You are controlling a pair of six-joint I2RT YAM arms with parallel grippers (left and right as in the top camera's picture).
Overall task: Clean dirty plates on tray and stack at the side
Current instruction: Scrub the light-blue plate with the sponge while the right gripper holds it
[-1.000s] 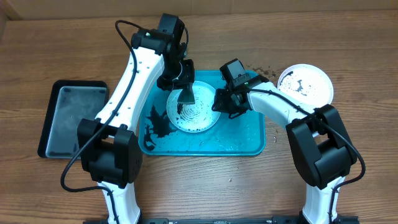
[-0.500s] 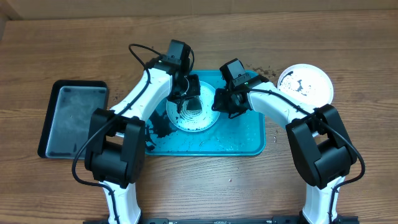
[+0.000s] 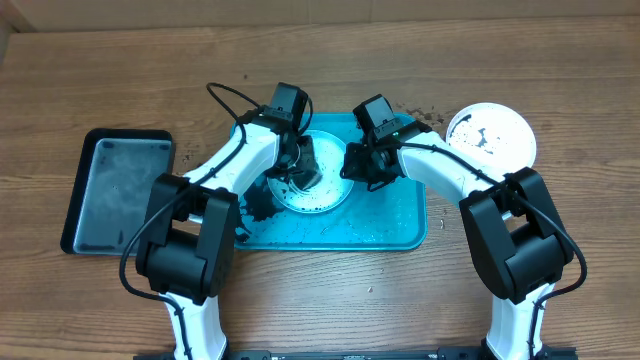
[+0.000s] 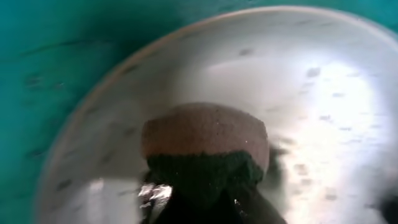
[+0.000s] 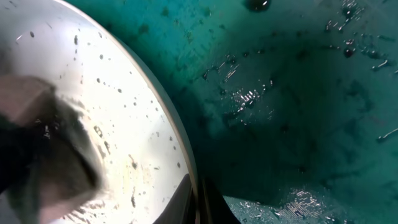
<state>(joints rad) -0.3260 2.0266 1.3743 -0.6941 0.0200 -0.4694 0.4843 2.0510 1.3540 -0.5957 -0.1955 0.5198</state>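
Observation:
The robot should raise its left gripper, move it over the black tray (image 3: 124, 190), which is empty and to the gripper's left in the overhead view, and lower it to let go of the sponge.
A pale round plate (image 3: 325, 195) with black specks lies on the turquoise tray (image 3: 390, 220). My left gripper (image 3: 300, 165) is shut on a sponge (image 4: 205, 130) with a brown face and a dark green pad. It presses the sponge onto the plate (image 4: 323, 93). My right gripper (image 3: 352, 165) is shut on the plate's right rim (image 5: 186, 155), with the rim between its fingers (image 5: 199, 199). The sponge shows blurred at the left of the right wrist view (image 5: 43, 149). A white plate (image 3: 490, 135) with black smears sits on the table, right of the tray. The yellow-green plate is out of view.
A smaller black tray (image 3: 120, 190) lies on the table at the left. Dark smears (image 3: 255, 205) cover the turquoise tray's left part, and its floor is wet (image 5: 298, 112). Dark crumbs (image 3: 420, 112) lie on the table behind the tray.
My left arm has swung lower and brought the sponge down onto the plate. The right gripper has held still on the rim.

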